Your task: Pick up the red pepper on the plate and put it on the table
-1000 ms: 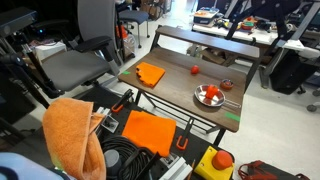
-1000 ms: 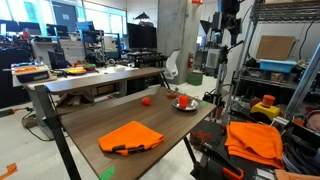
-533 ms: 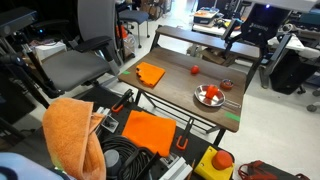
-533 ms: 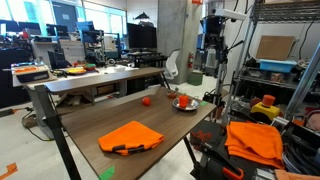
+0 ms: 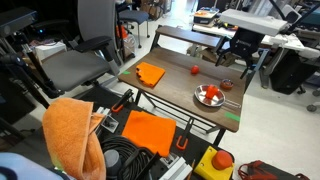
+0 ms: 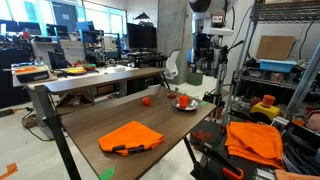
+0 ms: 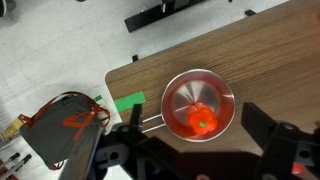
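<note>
I will move my gripper down toward the silver plate (image 7: 186,87) and onto the red pepper (image 7: 200,121), because the pepper is in the plate below my open dark fingers.
The red pepper (image 7: 201,119) lies in the silver plate (image 7: 186,87) near one end of the brown table (image 7: 265,50). In the wrist view my gripper (image 7: 205,150) is open, with a dark finger on each side of the plate, well above it and empty. In both exterior views the gripper (image 5: 243,66) (image 6: 207,62) hangs high over the plate (image 5: 200,98) (image 6: 191,107) with the pepper (image 5: 211,94) (image 6: 183,100) in it.
An orange cloth (image 5: 150,73) (image 6: 130,137), a small round red-orange item (image 5: 195,70) (image 6: 146,100) and a small dark-red bowl (image 5: 227,85) are on the table. Green tape (image 7: 127,101) marks its edge. A red-and-black object (image 7: 60,125) lies on the floor.
The arm has come down and in from the back, so the gripper now hangs over the plate. The pepper and plate have not moved.
</note>
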Controlling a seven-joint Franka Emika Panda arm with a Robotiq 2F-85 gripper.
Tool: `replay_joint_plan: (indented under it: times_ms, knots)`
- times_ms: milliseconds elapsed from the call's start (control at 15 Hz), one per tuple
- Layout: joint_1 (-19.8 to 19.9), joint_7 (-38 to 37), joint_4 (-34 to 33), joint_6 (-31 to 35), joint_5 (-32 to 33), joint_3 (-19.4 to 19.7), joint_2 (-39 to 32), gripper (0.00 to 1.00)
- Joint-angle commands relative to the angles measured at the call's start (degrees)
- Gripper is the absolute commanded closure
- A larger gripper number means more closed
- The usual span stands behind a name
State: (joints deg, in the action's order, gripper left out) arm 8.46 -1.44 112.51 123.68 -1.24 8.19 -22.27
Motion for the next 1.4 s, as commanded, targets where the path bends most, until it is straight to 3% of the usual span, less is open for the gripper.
replay_joint_plan:
  times_ms: [0, 933, 1333]
  knots:
    - [-0.75, -2.87, -3.88, 1.01, -0.36, -0.86, -4.65, 0.00]
    - [-5.44, -14.43, -16.60, 4.50, 3.00, 1.19, -21.15, 0.00]
    - [-7.58, -18.52, -22.60, 2.24, 5.45, 2.93, -27.41, 0.00]
